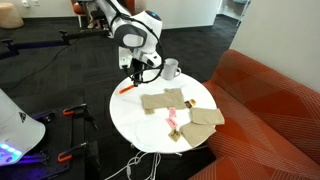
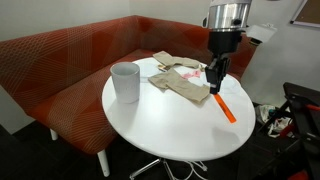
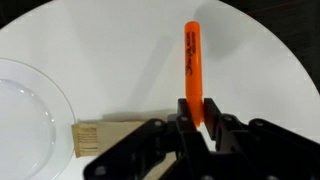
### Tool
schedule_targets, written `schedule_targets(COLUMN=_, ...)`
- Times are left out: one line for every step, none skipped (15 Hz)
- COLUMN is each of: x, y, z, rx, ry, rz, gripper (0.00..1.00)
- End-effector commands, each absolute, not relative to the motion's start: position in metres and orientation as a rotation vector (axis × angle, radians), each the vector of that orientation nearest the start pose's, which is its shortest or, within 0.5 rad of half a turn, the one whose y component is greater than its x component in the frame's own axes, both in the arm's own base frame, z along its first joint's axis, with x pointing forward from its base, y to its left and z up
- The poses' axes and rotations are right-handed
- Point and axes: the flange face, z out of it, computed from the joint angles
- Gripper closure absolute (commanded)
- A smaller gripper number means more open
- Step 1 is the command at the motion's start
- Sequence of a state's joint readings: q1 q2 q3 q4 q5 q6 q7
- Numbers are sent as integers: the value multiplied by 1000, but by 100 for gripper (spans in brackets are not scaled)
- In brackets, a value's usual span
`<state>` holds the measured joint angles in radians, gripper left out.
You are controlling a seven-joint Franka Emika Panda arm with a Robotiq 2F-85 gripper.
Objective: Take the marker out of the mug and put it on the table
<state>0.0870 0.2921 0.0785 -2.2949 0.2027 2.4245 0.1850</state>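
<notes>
I need to lower my gripper beside the tan cloth next and let go of the orange-red marker on the tabletop.
The orange-red marker (image 3: 191, 58) is held at one end between my gripper's fingers (image 3: 193, 112). It slants down toward the round white table (image 3: 90, 50), and its far tip is at or just above the tabletop. In both exterior views my gripper (image 1: 135, 73) (image 2: 215, 84) stands over the table's edge region with the marker (image 1: 127, 88) (image 2: 225, 108) below it. The white mug (image 1: 171, 69) (image 2: 125, 82) stands upright on the table (image 1: 135, 120) (image 2: 160, 135), well apart from the gripper. I cannot see inside the mug.
Tan items (image 1: 200, 118) (image 2: 180, 82) and a pink object (image 1: 172, 121) lie on the table between the mug and the orange-red sofa (image 1: 270, 100) (image 2: 60, 55). A tan paper packet's edge (image 3: 100, 135) shows beside the fingers. Cables (image 1: 130, 165) hang under the table.
</notes>
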Motion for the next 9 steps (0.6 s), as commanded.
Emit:
schedule_targets(x=521, y=89, z=189, rx=-2989, ry=404, rz=280, gripper=95)
schedule_targets(x=523, y=90, z=184, rx=-2989, ry=424, rz=290, gripper=95)
schedule_targets(x=524, y=90, z=178, rx=-2989, ry=441, rz=301, gripper=95)
schedule_targets(x=526, y=90, z=173, rx=-2991, ry=457, rz=307, gripper=95)
schedule_targets(x=525, y=92, z=168, rx=-2990, ry=474, rz=313, gripper=95)
schedule_targets(x=525, y=92, z=165, rx=-2989, ry=485, rz=320, gripper=95)
schedule_targets(x=526, y=92, z=161, rx=-2989, ry=498, rz=324, gripper=95)
schedule_targets(x=526, y=93, z=159, rx=-2990, ry=503, rz=324, gripper=95)
schedule_targets(x=526, y=92, z=157, rx=-2990, ry=515, rz=325, gripper=95)
